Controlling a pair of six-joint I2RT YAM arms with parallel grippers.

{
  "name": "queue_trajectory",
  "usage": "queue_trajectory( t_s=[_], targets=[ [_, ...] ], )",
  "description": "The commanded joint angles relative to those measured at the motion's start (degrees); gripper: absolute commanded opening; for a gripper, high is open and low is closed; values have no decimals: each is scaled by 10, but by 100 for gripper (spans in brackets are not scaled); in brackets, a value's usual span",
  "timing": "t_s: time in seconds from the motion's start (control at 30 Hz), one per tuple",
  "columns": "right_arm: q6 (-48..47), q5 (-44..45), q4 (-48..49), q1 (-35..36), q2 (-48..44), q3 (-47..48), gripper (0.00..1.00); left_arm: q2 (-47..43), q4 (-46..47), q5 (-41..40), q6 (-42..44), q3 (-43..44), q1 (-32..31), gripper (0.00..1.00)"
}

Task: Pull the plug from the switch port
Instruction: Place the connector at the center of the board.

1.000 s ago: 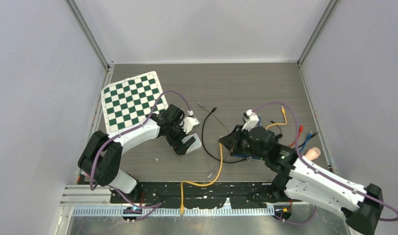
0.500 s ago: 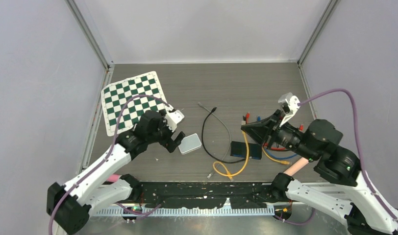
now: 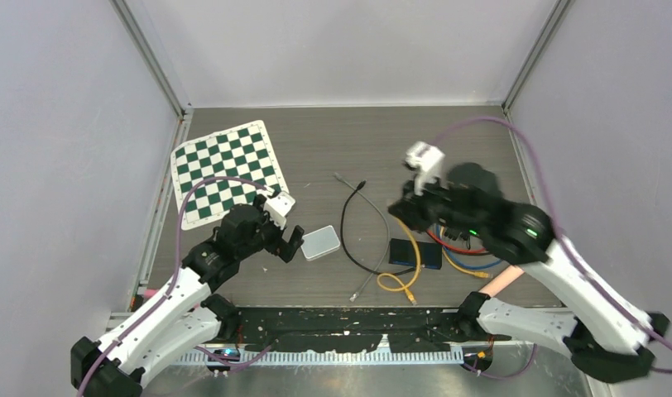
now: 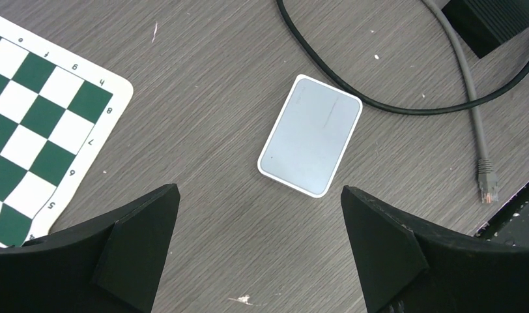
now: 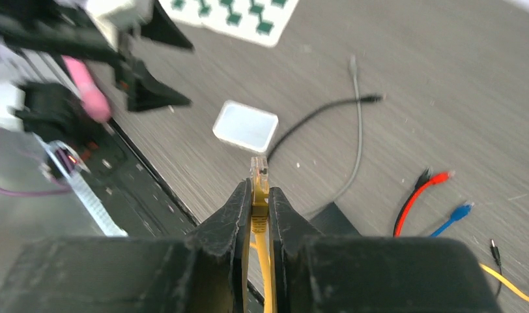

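Note:
My right gripper should move the plug away from my base next, and down toward the table by the far ends of the black and grey cables.
The black switch lies flat on the table, right of centre. My right gripper hovers above its far left side and is shut on the yellow plug. The plug's clear tip sticks out past the fingertips, free of any port. Its yellow cable hangs down and loops on the table near the switch's front. In the right wrist view a corner of the switch shows just beside the fingers. My left gripper stands wide open and empty, just short of a small white box.
A green chessboard mat lies at the far left. Black cable and grey cable curve between the white box and the switch. Red, blue and yellow leads lie under the right arm. A black strip runs along the near edge.
The right gripper rose from the switch with the yellow plug, swung out right, then came back left. The left arm drew back from the white box toward the near left.

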Motion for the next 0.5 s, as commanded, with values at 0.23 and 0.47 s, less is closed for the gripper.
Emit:
queue_trajectory(
  t_s=[0.23, 0.47],
  targets=[
    [-13, -260, 126, -172, 481, 111, 5, -5, 31, 5, -25, 5, -1, 99],
    [24, -303, 131, -218, 638, 236, 10, -16, 24, -11, -25, -8, -1, 100]
  ],
)
